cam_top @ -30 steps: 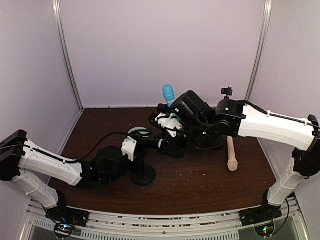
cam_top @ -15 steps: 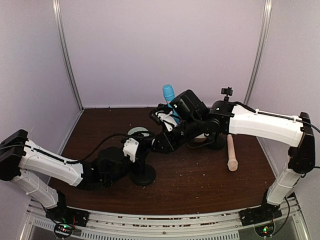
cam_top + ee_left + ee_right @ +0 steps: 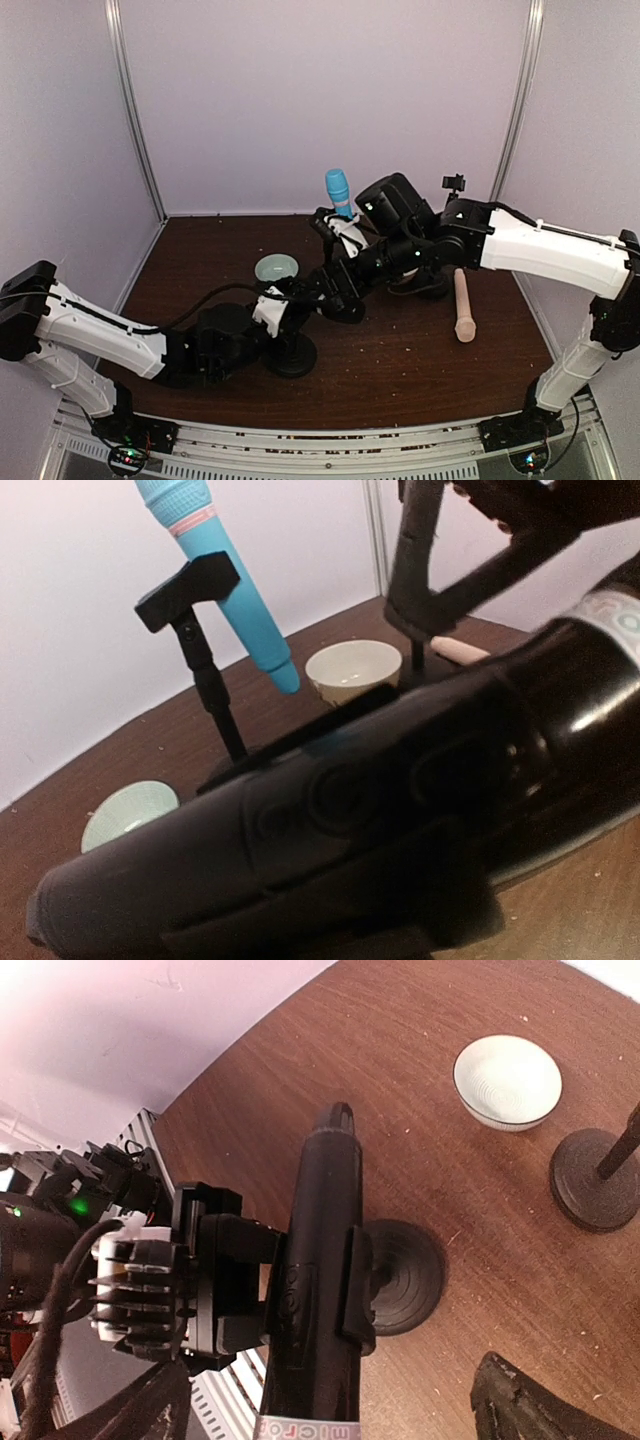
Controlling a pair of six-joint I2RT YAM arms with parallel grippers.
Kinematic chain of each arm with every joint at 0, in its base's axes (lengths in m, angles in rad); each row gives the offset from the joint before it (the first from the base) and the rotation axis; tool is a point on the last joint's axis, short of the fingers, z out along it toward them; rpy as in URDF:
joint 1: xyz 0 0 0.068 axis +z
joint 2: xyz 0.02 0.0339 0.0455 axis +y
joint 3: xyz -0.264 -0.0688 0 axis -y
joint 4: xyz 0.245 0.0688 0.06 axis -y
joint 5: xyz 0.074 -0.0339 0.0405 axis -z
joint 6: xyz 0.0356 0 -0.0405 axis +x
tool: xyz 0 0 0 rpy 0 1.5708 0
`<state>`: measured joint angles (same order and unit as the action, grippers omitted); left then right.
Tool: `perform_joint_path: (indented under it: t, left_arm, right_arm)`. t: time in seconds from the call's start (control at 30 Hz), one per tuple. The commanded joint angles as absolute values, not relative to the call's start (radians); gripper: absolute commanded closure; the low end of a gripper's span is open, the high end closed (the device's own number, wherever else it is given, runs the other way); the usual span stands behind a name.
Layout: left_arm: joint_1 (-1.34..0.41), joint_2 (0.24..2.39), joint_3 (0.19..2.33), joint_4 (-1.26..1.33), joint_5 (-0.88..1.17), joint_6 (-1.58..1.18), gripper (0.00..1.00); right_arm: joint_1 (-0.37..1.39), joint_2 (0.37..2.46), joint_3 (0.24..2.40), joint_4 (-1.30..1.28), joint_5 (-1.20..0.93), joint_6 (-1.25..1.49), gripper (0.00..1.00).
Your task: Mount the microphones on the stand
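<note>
My left gripper next carries the near stand outward, left in the top view, and releases it on bare tabletop (image 3: pixel 226 278) (image 3: pixel 35 858) beside the green bowl.
The black microphone (image 3: pixel 320 1290) lies in the clip of the near stand (image 3: pixel 402 1275), whose round base (image 3: pixel 294 355) sits on the table. My left gripper (image 3: pixel 215 1280) is shut on that stand's clip from the left. My right gripper (image 3: pixel 335 1405) is open, its fingers (image 3: pixel 150 1410) spread wide on either side of the microphone without touching it. The light blue microphone (image 3: pixel 337 189) stands clipped in a back stand (image 3: pixel 190 590). The cream-beige microphone (image 3: pixel 463 305) lies on the table at the right. In the left wrist view the black microphone (image 3: pixel 330 810) fills the frame and hides my own jaws.
A pale green bowl (image 3: pixel 277 267) sits left of centre and a cream bowl (image 3: pixel 507 1082) right of centre, partly hidden by my right arm. Another stand's base (image 3: pixel 598 1180) stands at the right under my right arm. Pale walls close the back and sides.
My right gripper has opened and let go of the black microphone, which stays in the clip. Before that it held the microphone at the stand. The left gripper kept its hold.
</note>
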<state>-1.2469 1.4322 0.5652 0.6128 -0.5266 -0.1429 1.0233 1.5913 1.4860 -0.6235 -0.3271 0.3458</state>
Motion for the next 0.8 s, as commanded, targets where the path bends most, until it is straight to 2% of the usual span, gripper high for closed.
perform_joint_path:
  t: [0.0,0.17,0.3,0.5,0.77]
  left_arm:
    - [-1.276,1.4,0.59,0.699,-0.454,-0.097,1.0]
    - [-1.27,1.335,0.545,0.7,-0.485,-0.075,1.0]
    - [-1.22,1.223,0.468,0.725,-0.468,-0.057,1.0]
    - [-1.061,1.041,0.372,0.728,-0.395,-0.074,1.0]
    - [-0.831,0.948,0.41,0.664,-0.33,-0.038,1.0]
  right_arm:
    - [1.019,1.506,1.48,-0.584,-0.27,0.348,0.0]
    - [1.02,1.376,1.4,-0.569,-0.227,0.34,0.0]
    - [1.019,1.241,1.208,-0.449,-0.122,0.31,0.0]
    - [1.018,1.088,0.763,-0.095,0.003,0.244,0.0]
    - [1.02,1.056,0.586,0.003,0.08,0.311,0.0]
